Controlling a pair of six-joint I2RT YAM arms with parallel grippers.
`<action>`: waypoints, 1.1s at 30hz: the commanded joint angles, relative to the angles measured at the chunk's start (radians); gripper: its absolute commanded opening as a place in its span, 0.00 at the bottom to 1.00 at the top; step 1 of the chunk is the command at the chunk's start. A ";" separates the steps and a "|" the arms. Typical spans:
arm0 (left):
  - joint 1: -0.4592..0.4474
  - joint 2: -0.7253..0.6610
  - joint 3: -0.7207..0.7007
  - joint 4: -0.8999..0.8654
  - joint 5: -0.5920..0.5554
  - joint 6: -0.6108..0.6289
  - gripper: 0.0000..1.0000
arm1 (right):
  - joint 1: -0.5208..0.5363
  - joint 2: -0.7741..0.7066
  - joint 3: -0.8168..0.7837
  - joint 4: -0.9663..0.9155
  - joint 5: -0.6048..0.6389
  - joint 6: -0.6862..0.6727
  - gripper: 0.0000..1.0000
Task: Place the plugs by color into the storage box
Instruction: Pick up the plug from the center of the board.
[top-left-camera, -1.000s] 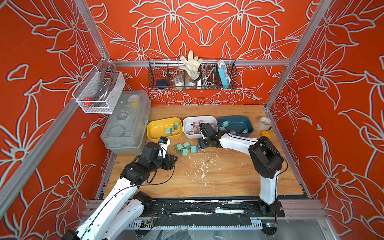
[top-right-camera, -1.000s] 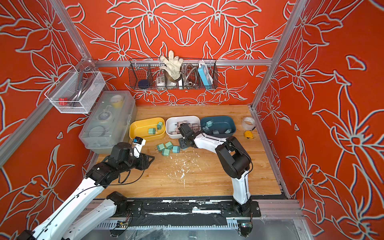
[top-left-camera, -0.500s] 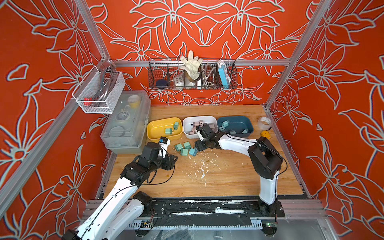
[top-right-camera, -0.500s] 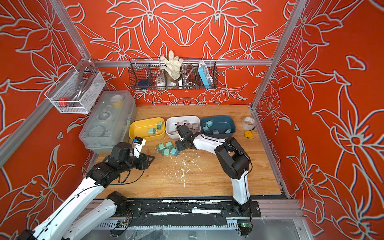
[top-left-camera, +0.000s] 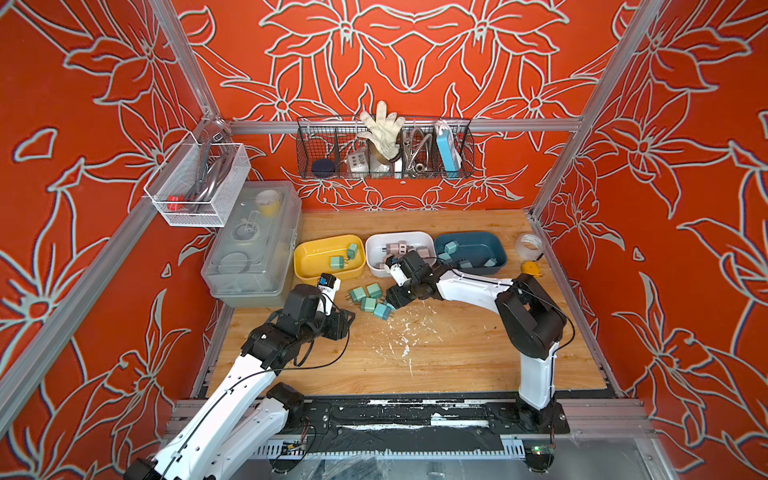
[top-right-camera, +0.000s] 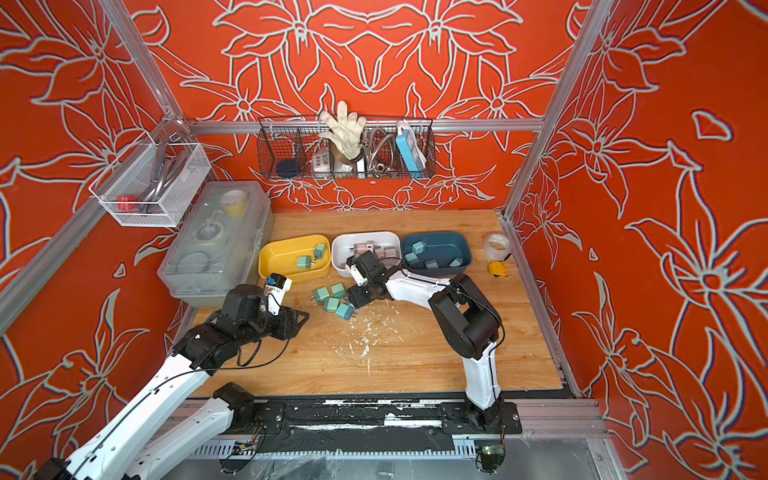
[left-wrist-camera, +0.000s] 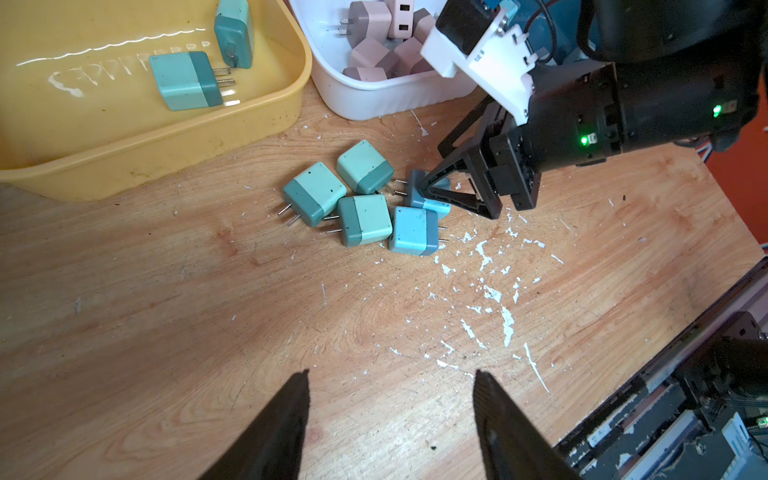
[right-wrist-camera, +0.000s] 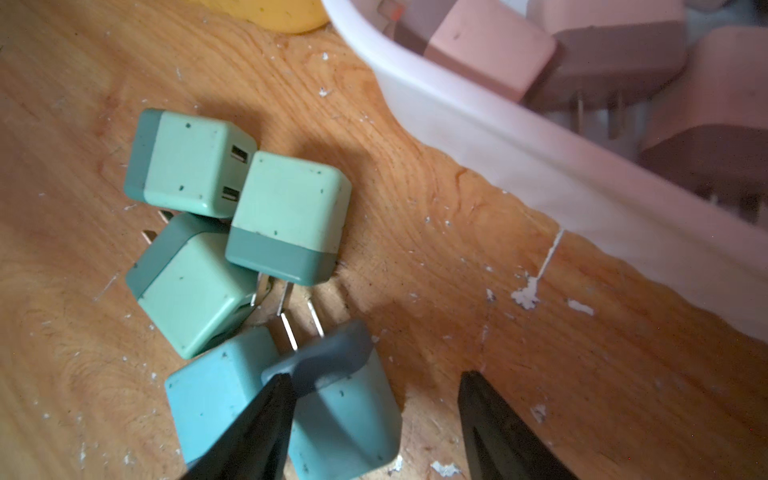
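Note:
The light blue plug (right-wrist-camera: 344, 420) is off-center in the robot's right gripper, against the finger by the second one, so the gripper should next shift that way to center the plug and then close.
Three mint green plugs (left-wrist-camera: 316, 193) and two light blue plugs lie clustered on the wooden table (top-left-camera: 436, 353). My right gripper (right-wrist-camera: 374, 399) is open around one light blue plug (right-wrist-camera: 345, 415). One finger touches it and the other stands apart. The second light blue plug (right-wrist-camera: 212, 395) lies just outside that finger. My left gripper (left-wrist-camera: 390, 374) is open and empty, hovering short of the cluster. The storage box is three trays: yellow (top-left-camera: 309, 266) holding two mint plugs, white (top-left-camera: 376, 268) holding pink plugs, and dark blue (top-left-camera: 478, 266) holding blue ones.
A clear lidded box (top-left-camera: 253, 245) stands left of the trays. A tape roll (top-left-camera: 528, 245) and a yellow tape measure (top-left-camera: 532, 268) sit at the right edge. Wire baskets (top-left-camera: 384, 153) hang on the walls. White flecks dot the board's middle.
My right gripper has slid from beside the white tray toward the cluster, staying low as it moved around a light blue plug and nudging it. The left arm has stayed still.

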 joint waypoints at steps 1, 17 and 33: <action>-0.003 0.000 0.005 -0.012 -0.005 0.008 0.63 | 0.016 -0.032 -0.031 0.002 -0.055 -0.037 0.68; -0.003 -0.001 0.006 -0.011 -0.005 0.008 0.63 | 0.060 -0.003 -0.014 -0.030 -0.074 -0.138 0.67; -0.003 0.000 0.004 -0.010 0.001 0.006 0.63 | 0.058 0.036 0.012 -0.103 0.102 -0.101 0.56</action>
